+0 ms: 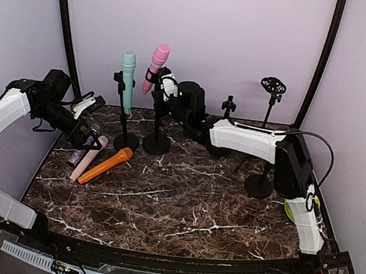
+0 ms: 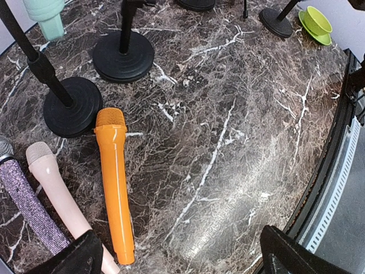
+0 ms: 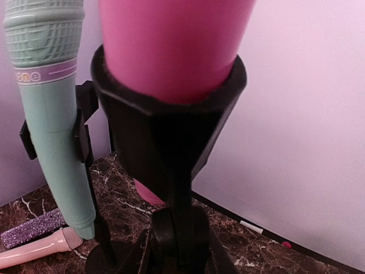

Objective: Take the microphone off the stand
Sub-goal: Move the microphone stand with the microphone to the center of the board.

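Observation:
My right gripper holds the pink microphone's stand. I need to pull it back next and release it on the bare marble, clear of the teal microphone.
The pink microphone (image 1: pixel 157 64) stands tilted in the black clip (image 3: pixel 165 131) of its stand (image 1: pixel 156 146) at the back of the table. In the right wrist view the pink microphone (image 3: pixel 171 40) fills the top, with its lower end showing behind the clip. My right gripper (image 1: pixel 167 89) is just below that clip; in its own view the right gripper (image 3: pixel 177 251) has its dark fingers closed in against the stand's neck. My left gripper (image 1: pixel 87 121) hovers at the left, over loose microphones. It is wide open, and the left gripper (image 2: pixel 182 251) holds nothing.
A teal microphone (image 1: pixel 127 81) sits in a second stand beside the pink one. Orange (image 2: pixel 116 188), pale pink (image 2: pixel 57 194) and purple glitter (image 2: pixel 28 205) microphones lie on the marble. Two empty stands (image 1: pixel 259 185) and a green cup (image 2: pixel 315 23) are at the right.

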`<state>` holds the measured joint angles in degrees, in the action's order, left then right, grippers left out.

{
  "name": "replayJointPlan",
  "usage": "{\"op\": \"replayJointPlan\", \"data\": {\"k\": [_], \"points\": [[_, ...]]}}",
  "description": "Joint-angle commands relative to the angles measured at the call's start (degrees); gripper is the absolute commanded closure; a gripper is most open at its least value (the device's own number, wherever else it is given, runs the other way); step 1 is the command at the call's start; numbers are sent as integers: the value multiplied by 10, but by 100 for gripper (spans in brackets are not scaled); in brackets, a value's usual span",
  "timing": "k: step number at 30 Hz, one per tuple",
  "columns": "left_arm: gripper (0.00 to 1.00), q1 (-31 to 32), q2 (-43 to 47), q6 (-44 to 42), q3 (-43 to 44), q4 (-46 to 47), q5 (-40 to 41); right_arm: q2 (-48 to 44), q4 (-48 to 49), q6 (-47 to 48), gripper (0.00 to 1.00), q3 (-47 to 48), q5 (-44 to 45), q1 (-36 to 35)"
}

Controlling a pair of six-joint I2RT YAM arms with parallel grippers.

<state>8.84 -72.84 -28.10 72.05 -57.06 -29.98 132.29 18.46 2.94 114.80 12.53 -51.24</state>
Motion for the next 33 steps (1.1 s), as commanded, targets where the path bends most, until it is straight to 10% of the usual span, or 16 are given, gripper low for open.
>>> {"op": "replayJointPlan", "data": {"k": [1,24,33], "points": [[1,-3,31,40,-6,41,-8,-109,58,5,100,-79,44,-38],[1,-3,168,44,-70,64,-81,-250,173,10,100,-325,271,-221],[1,-3,215,115,-134,139,-119,-277,110,-52,33,-326,289,-224]]}}
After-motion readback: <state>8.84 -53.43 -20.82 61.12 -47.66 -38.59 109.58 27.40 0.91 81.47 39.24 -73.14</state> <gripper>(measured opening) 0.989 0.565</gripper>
